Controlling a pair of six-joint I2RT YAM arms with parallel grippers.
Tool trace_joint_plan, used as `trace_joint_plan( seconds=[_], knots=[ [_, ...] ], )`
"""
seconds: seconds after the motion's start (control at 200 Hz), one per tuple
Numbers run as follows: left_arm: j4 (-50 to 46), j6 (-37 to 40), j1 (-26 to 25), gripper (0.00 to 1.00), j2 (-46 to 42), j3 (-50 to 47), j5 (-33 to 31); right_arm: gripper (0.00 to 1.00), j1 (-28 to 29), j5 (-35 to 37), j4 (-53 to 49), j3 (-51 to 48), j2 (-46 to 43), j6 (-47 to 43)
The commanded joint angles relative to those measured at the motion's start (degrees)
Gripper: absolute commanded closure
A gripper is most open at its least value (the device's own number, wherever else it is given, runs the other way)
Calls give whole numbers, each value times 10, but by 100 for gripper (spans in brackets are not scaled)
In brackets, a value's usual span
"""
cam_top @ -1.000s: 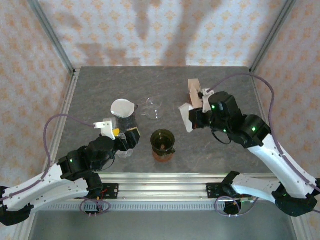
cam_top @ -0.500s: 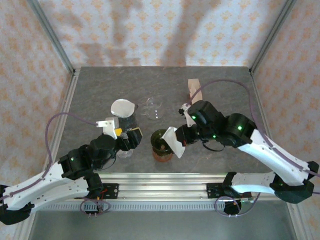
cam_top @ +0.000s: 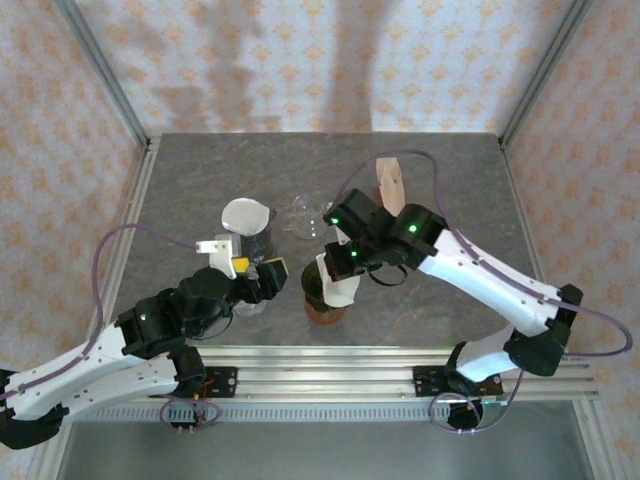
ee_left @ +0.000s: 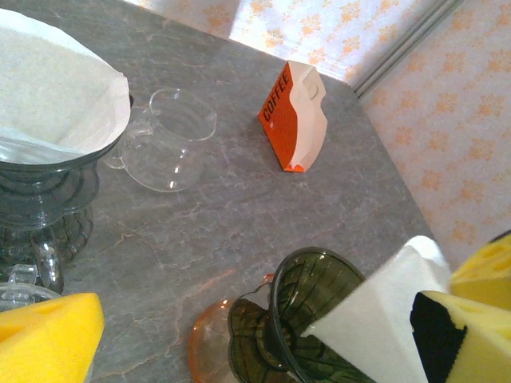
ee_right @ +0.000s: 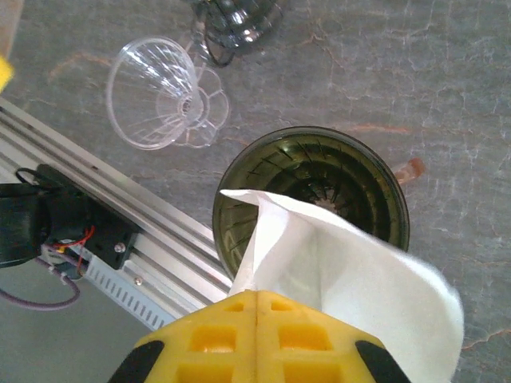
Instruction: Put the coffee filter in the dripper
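Observation:
The robot's right gripper will go down toward the dripper's opening below it before it releases the filter [cam_top: 339, 282] inside.
The dripper [cam_top: 322, 295] is a dark green glass cone on an orange base, near the table's front edge. My right gripper [cam_top: 346, 264] hangs just above it, shut on the folded white coffee filter [cam_top: 339, 282]. In the right wrist view the shut yellow gripper [ee_right: 257, 294] pinches the filter [ee_right: 351, 271] at its edge, over the dripper's [ee_right: 319, 171] open mouth. From the left wrist the filter's [ee_left: 375, 327] lower corner points into the dripper's [ee_left: 311, 311] bowl; whether they touch I cannot tell. My left gripper [cam_top: 266, 276] stands open just left of the dripper.
A dark stand holding a second white filter [cam_top: 246, 216] stands behind the left gripper. A clear glass cup [cam_top: 306, 215] and an orange coffee-filter box [cam_top: 390, 180] are further back. A clear glass dripper [ee_right: 164, 96] lies near the front rail.
My right arm has swung left from beside the filter box, carrying the filter over the dripper. The left arm has hardly moved.

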Motion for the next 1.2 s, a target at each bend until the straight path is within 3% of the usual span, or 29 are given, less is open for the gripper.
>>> trace_joint_plan(
  seconds=[0.0,0.44,0.515,0.631,0.801,1.016,1.096,1.196],
  knots=[
    [10,8,5,0,-4,8,10,100,3,11,-5,16,18,-2],
    [16,4,5,0,1,1,30,100,3,25,46,-19,70,-3],
    [22,8,5,4,10,1,44,100,3,31,51,-23,68,-2],
    [19,16,5,9,36,14,68,80,3,36,60,-27,51,1],
    [8,36,3,25,91,51,110,62,2,62,72,-43,-4,4],
    [-34,64,-27,47,164,108,102,55,0,119,76,-99,-77,9],
    [-47,72,-34,47,191,123,102,53,-3,134,74,-123,-92,9],
    [-48,77,-43,39,223,133,106,50,-5,141,86,-154,-110,12]
  ],
)
